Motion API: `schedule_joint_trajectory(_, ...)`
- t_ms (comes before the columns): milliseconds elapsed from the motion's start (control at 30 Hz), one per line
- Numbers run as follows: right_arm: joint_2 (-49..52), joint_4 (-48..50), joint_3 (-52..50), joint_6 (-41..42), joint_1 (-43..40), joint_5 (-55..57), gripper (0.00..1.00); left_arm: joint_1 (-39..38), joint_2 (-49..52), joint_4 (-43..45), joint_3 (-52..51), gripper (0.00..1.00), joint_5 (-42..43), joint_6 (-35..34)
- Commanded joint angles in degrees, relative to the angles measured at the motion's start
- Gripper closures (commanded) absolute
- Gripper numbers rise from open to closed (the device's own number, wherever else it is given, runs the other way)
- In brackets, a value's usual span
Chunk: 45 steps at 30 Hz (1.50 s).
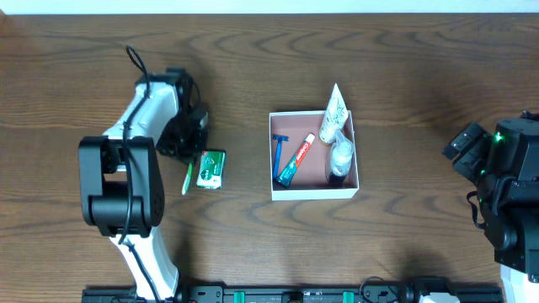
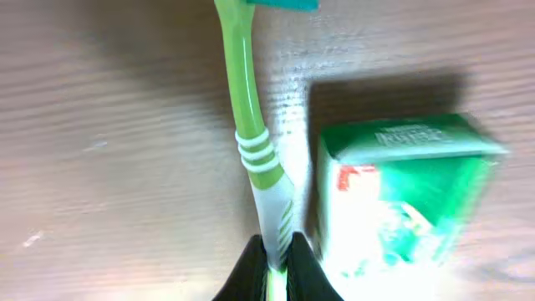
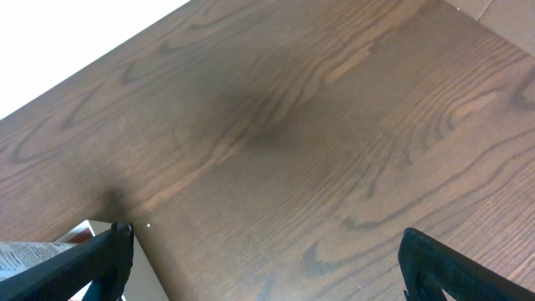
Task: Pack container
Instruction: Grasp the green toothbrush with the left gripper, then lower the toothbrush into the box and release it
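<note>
Next, my left gripper lifts the toothbrush over the container's side, then lowers it into the gap between the blue razor (image 1: 279,158) and the toothpaste tube.
The container (image 1: 314,194), a shallow square box with white walls and a reddish-brown inside, sits mid-table; its corner shows in the right wrist view (image 3: 142,259). It holds a blue razor (image 1: 279,158), a red and teal toothpaste tube (image 1: 296,160), a white tube (image 1: 333,114) and a white bottle (image 1: 342,154). My left gripper (image 2: 274,261) is shut on the handle of a green and white toothbrush (image 2: 248,125), also seen overhead (image 1: 188,178), next to a small green packet (image 2: 401,192). My right gripper (image 3: 263,259) is open and empty above bare table.
The small green packet (image 1: 210,168) lies on the wooden table left of the container, right of the toothbrush. The right arm (image 1: 505,177) stands at the table's right edge. The table's far edge runs along the top of the overhead view.
</note>
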Motion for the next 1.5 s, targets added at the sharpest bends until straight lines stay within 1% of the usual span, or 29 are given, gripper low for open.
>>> schedule_joint_trajectory(0,-0.1,0.0,0.2,0.9,-0.4,0.6,0.01,-1.0,-7.2,-3.6,7.7,0.94,0.2,-5.3)
schedule_joint_trajectory(133,-0.1,0.0,0.2,0.9,-0.4,0.6,0.01,-4.8,-14.3,-4.8,10.3,0.94,0.3,-10.5)
schedule_joint_trajectory(233,-0.1,0.0,0.2,0.9,-0.4,0.6,0.01,-10.8,-18.5,-4.5,10.2,0.94,0.3,-14.0)
schedule_joint_trajectory(333,-0.1,0.0,0.2,0.9,-0.4,0.6,0.01,-17.3,-19.5,-2.9,9.9,0.94,0.2,-16.6)
schedule_joint_trajectory(433,-0.1,0.0,0.2,0.9,-0.4,0.6,0.01,-24.5,-19.0,1.6,7.7,0.94,0.2,-18.2)
schedule_joint_trajectory(600,-0.1,0.0,0.2,0.9,-0.4,0.6,0.01,-31.5,-16.3,12.9,0.2,0.94,0.2,-27.3)
schedule_joint_trajectory(700,-0.1,0.0,0.2,0.9,-0.4,0.6,0.01,-33.4,-14.5,19.3,-4.3,0.94,-1.6,-32.1)
schedule_joint_trajectory(800,-0.1,0.0,0.2,0.9,-0.4,0.6,0.01,-34.5,-12.9,22.7,-6.9,0.94,-4.8,-35.3)
schedule_joint_trajectory(1167,-0.1,0.0,0.2,0.9,-0.4,0.6,0.01,-38.4,-12.5,23.7,-8.2,0.94,-4.8,-36.0)
schedule_joint_trajectory(1367,-0.1,0.0,0.2,0.9,-0.4,0.6,0.01,-38.8,-12.3,23.5,-8.3,0.94,-4.8,-36.0)
schedule_joint_trajectory(1400,-0.1,0.0,0.2,0.9,-0.4,0.6,0.01,-38.8,-12.3,23.5,-8.3,0.93,-4.8,-36.0)
schedule_joint_trajectory(1467,-0.1,0.0,0.2,0.9,-0.4,0.6,0.01,-38.8,-12.3,23.5,-8.3,0.88,-4.8,-36.0)
